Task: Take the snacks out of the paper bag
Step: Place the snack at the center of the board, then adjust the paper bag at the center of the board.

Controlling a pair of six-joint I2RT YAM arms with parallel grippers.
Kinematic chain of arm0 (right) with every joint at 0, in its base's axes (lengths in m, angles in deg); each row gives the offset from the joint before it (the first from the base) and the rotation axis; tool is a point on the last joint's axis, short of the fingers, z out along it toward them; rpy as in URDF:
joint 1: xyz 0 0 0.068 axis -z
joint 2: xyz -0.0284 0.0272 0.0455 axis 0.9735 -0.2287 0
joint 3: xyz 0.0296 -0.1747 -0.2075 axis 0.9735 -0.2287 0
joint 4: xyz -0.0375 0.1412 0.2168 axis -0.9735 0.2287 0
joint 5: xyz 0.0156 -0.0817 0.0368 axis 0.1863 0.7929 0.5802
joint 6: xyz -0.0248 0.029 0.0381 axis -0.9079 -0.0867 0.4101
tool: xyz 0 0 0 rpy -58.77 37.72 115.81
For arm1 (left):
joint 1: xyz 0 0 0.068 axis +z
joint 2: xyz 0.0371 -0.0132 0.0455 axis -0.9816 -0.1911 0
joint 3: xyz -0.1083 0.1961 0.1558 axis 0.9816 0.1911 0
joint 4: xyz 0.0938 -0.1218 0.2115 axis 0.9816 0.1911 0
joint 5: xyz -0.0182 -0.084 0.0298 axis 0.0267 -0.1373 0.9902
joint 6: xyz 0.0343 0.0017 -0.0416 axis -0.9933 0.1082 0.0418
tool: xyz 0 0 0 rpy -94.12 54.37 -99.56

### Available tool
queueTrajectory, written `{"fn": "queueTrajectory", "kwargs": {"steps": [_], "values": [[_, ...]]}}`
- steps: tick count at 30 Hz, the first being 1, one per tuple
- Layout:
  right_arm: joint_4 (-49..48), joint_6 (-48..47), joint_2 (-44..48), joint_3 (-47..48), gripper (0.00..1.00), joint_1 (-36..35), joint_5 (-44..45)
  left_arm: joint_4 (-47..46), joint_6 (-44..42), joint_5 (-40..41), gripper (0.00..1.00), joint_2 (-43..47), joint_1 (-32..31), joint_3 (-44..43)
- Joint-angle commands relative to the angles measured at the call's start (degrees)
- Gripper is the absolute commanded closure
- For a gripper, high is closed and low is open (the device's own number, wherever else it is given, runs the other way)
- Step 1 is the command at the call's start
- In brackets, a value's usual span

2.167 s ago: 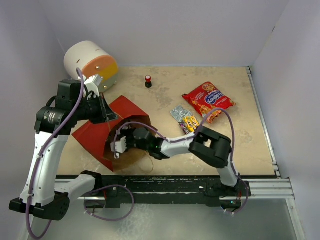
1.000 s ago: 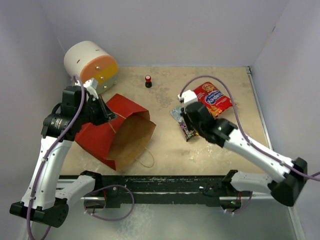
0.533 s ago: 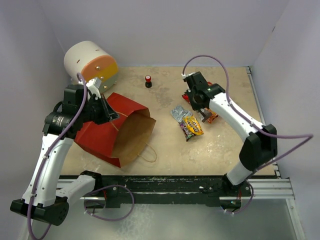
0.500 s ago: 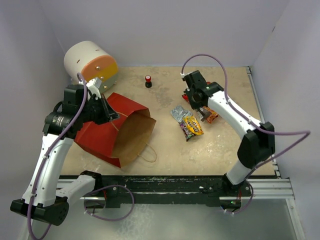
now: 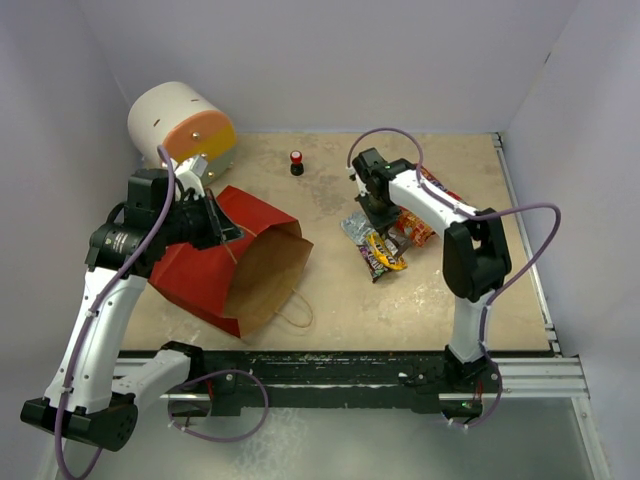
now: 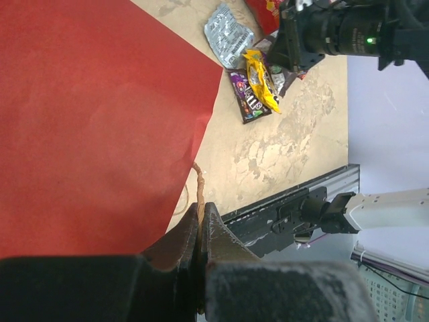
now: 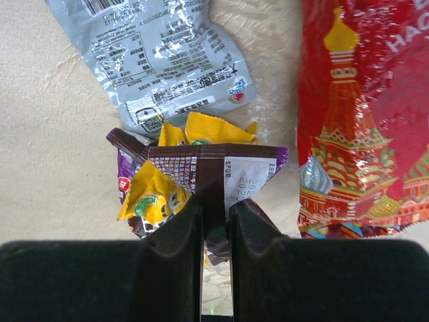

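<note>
The purple-brown packet is still held above the snack pile, so my right gripper next lowers slightly onto the yellow packet point(image 5: 384, 251) point(image 7: 165, 184), easing toward the paper bag's side.
The red paper bag point(image 5: 205, 272) lies on its side with its brown mouth facing the front right. My left gripper point(image 5: 214, 226) is shut on its twine handle point(image 6: 199, 191), and the red wall point(image 6: 87, 114) fills the upper left of the left wrist view. My right gripper point(image 5: 384, 217) hangs low over the snack pile and is shut on a purple-brown packet point(image 7: 218, 171). A yellow packet point(image 7: 149, 196) and a silver packet point(image 7: 161, 54) lie beside it, and the red chip bag point(image 7: 369, 114) lies to the right. In the top view the chip bag point(image 5: 416, 228) is partly hidden by the arm.
A white cylinder with an orange-yellow face point(image 5: 180, 125) stands at the back left, close behind the bag. A small red-and-black knob point(image 5: 296, 161) stands at the back middle. Walls close in the table on three sides. A black rail point(image 5: 330, 365) runs along the front edge.
My right arm has come out of the bag's mouth and swung right to the snack pile, then drawn in over it. The bag's mouth now stands open. My left arm has stayed put.
</note>
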Motion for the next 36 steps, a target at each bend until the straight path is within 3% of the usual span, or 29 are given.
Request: {"fn": "queueTrajectory", "kwargs": {"steps": [1, 10, 17, 22, 25, 28, 31, 36], "values": [[1.93, -0.22, -1.73, 3.12, 0.97, 0.10, -3.65, -3.94, -0.70, -2.45, 1.00, -0.11, -0.14, -1.79], [-0.33, 2.37, -1.31, -0.18, 0.85, 0.16, -5.80, -6.40, -0.89, -3.71, 1.00, -2.73, -0.14, -3.91], [-0.15, 2.77, 3.03, -0.27, 0.60, 0.18, -2.39, -6.62, -1.02, -3.70, 1.00, -2.87, -0.14, -3.78], [2.29, 3.18, 6.44, 2.92, 0.51, 0.19, -3.25, -6.68, -1.36, -3.52, 1.00, -3.07, -0.14, -4.29], [1.84, 2.76, 9.77, 3.41, 0.47, 0.13, -4.50, -6.63, -1.78, -3.21, 1.00, -3.43, -0.14, -4.70], [-4.92, 0.96, 14.60, -0.09, 0.44, -0.80, -12.96, -6.73, -2.65, -3.09, 1.00, -3.94, -0.14, -4.99], [-14.54, 1.38, 19.39, -7.13, 0.43, -4.72, -20.89, -7.93, -4.54, -3.96, 1.00, -4.32, -0.14, -4.95], [-27.21, -2.01, 22.15, -14.63, 0.43, -20.91, -20.78, -11.54, -8.21, -7.70, 1.00, -6.25, -0.10, -5.72]]}}
